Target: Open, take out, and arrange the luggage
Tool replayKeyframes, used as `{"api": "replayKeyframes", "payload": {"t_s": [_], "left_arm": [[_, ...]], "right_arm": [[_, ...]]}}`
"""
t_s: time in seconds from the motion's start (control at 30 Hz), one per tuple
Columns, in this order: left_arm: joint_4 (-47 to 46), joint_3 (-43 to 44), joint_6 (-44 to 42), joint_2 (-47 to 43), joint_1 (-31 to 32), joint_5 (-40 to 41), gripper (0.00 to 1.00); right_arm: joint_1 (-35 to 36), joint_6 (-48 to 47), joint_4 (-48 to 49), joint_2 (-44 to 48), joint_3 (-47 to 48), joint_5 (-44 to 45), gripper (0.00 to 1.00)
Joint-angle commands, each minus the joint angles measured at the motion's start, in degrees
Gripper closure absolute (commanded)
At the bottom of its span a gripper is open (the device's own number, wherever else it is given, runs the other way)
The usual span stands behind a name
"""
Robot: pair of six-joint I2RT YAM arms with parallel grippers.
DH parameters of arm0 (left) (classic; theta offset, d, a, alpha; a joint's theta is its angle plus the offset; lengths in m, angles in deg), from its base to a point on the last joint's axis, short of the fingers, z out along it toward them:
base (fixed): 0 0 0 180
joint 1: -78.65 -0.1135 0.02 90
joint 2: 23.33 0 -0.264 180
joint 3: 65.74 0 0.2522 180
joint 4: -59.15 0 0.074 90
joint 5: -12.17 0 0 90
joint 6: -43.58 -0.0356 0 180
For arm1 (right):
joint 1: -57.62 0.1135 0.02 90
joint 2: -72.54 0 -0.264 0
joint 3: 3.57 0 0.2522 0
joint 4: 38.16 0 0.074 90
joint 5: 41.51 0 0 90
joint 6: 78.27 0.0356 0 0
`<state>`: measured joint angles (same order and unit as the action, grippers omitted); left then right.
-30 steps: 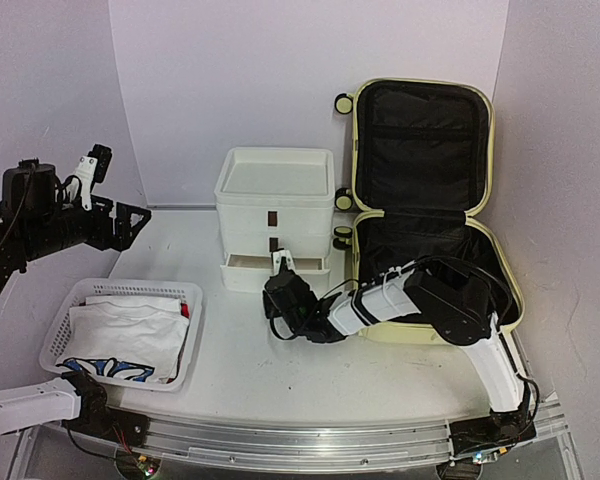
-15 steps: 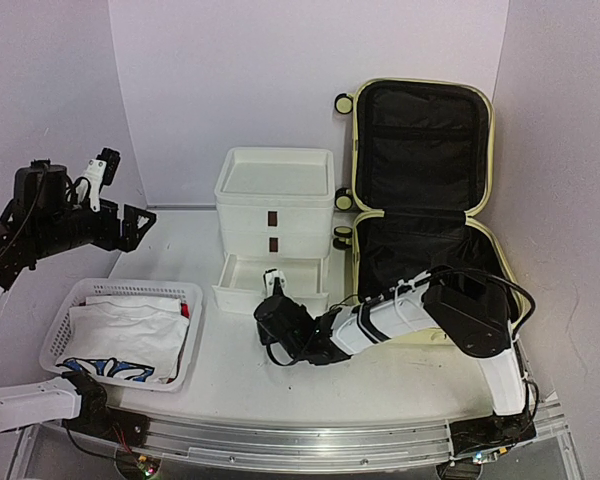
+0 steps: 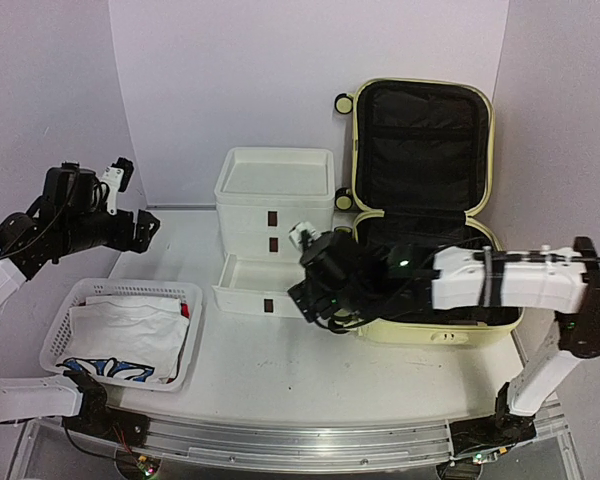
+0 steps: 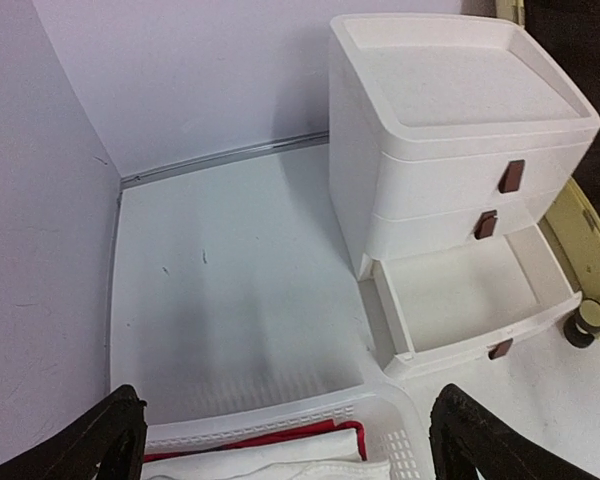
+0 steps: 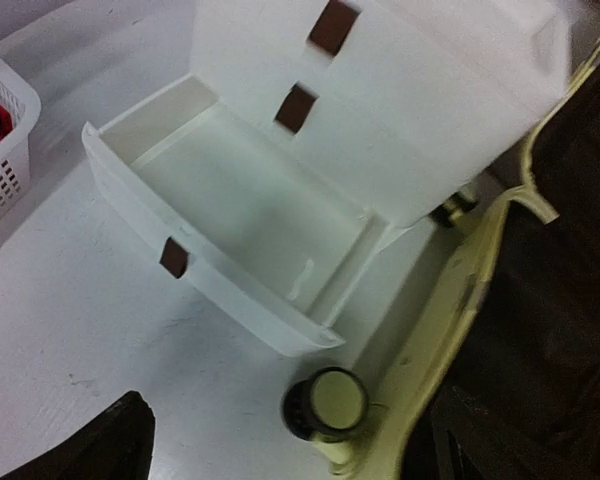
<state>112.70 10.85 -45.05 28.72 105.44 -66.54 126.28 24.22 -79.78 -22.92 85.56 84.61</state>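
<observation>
Next I will move my right gripper to the right in the top view and down into the end of the suitcase's lower shell opposite the wheels, since the raised lid leaves it open.
The luggage (image 3: 440,334) is a pale yellow suitcase lying open at the right, its lid upright against the back wall and its black lining showing. My right gripper (image 3: 315,305) hangs open between the drawer box and the suitcase, holding nothing. In the right wrist view my right gripper (image 5: 300,450) is above a black-and-yellow wheel (image 5: 330,400) and the luggage's yellow rim (image 5: 480,270). My left gripper (image 3: 140,228) is raised at the far left, open and empty. In the left wrist view my left gripper (image 4: 295,450) looks down past the basket's far rim, and the luggage rim (image 4: 590,230) shows at the right edge.
A white drawer box (image 3: 275,195) stands mid-table with its bottom drawer (image 3: 265,290) pulled out and empty inside (image 5: 250,220). A white perforated basket (image 3: 55,330) at front left holds folded white and red cloth. Walls close in behind and on the left.
The bottom drawer has slid out toward the front. My right gripper let go of its handle, opened, and rose to the right toward the suitcase. My left arm shifted slightly right.
</observation>
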Motion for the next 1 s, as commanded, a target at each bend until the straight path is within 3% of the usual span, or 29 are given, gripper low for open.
{"api": "replayKeyframes", "payload": {"t_s": [0.0, 0.2, 0.27, 0.37, 0.5, 0.67, 0.83, 0.97], "left_arm": [[-7.1, 0.15, 3.15, 3.37, -0.33, 8.28, 0.0], [-18.05, -2.97, 13.01, 12.0, -0.41, 14.99, 0.0], [-18.09, -1.49, 16.22, 16.33, -0.57, 16.5, 0.0], [-13.24, 2.98, 17.48, 24.53, -0.59, 15.38, 0.0], [-1.78, 13.37, 21.04, 32.33, -0.82, 15.09, 0.0], [4.54, 19.73, 27.12, 35.43, -3.29, 15.07, 0.01], [12.03, 24.93, 30.19, 37.24, -7.38, 12.32, 0.01], [14.14, 26.56, 30.28, 39.36, -11.13, 8.03, 0.01]], "right_arm": [[-2.65, -11.78, -9.36, 12.85, -5.67, 9.83, 0.02], [-24.2, -3.48, -13.82, 20.69, -9.43, -8.57, 0.02], [-28.95, -1.78, -16.66, 19.55, -8.29, -7.5, 0.02], [-35.38, 3.37, -23.8, 15.76, -2.84, -5.94, 0.02], [-47.27, 14.2, -33.6, 9.44, 4.85, -17.16, 0.02], [-52.83, 21.26, -42.17, -0.12, 11.4, -25.17, 0.02], [-58.59, 35.85, -47.12, -3.74, 10.28, -39.91, 0.02], [-61.28, 42.47, -53.78, -6.43, 10.89, -39.57, 0.02]]}}
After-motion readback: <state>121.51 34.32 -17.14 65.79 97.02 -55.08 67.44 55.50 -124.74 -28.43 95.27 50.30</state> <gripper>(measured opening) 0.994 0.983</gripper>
